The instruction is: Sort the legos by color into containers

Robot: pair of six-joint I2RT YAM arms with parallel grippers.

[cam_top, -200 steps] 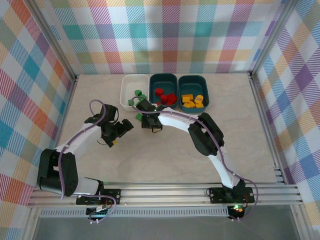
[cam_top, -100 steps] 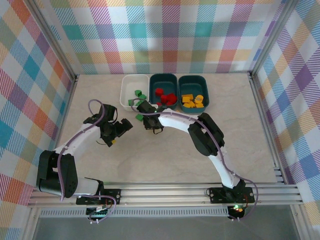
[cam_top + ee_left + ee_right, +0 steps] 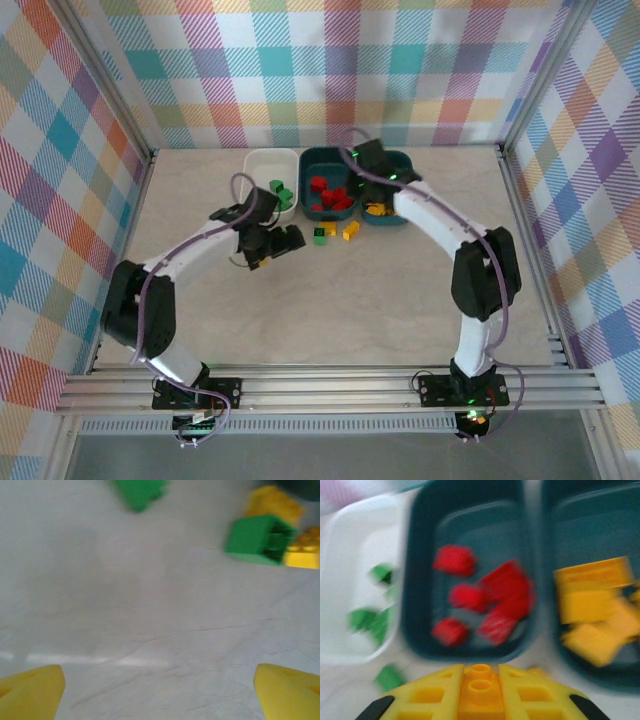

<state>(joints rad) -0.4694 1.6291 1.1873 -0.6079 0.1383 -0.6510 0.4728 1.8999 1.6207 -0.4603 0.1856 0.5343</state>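
Observation:
The green brick beside the yellow ones is still outside the tubs, so my left gripper will move over to it and lower there to close.
Three containers stand in a row at the back: a white tub (image 3: 255, 172) with green legos (image 3: 280, 190), a middle teal tub (image 3: 327, 156) with red legos (image 3: 490, 600), and a right teal tub (image 3: 404, 160) with yellow legos (image 3: 592, 610). My right gripper (image 3: 481, 695) hangs above the tubs' near rims, shut on a yellow-orange brick (image 3: 481, 687); from above the right gripper (image 3: 366, 172) is over the two teal tubs. Low over the table, my left gripper (image 3: 290, 240) stands open and empty. Ahead of it lie a green brick (image 3: 257, 540) and yellow bricks (image 3: 272, 502).
Loose bricks lie on the table in front of the tubs: a green one (image 3: 320, 235) and two yellow ones (image 3: 350, 231). Another green brick (image 3: 390, 676) lies just outside the white tub. Plaid walls enclose the table on three sides.
My right gripper has shut on a yellow brick at the table and swung up and back over the teal tubs. The left arm has moved right, toward the loose bricks.

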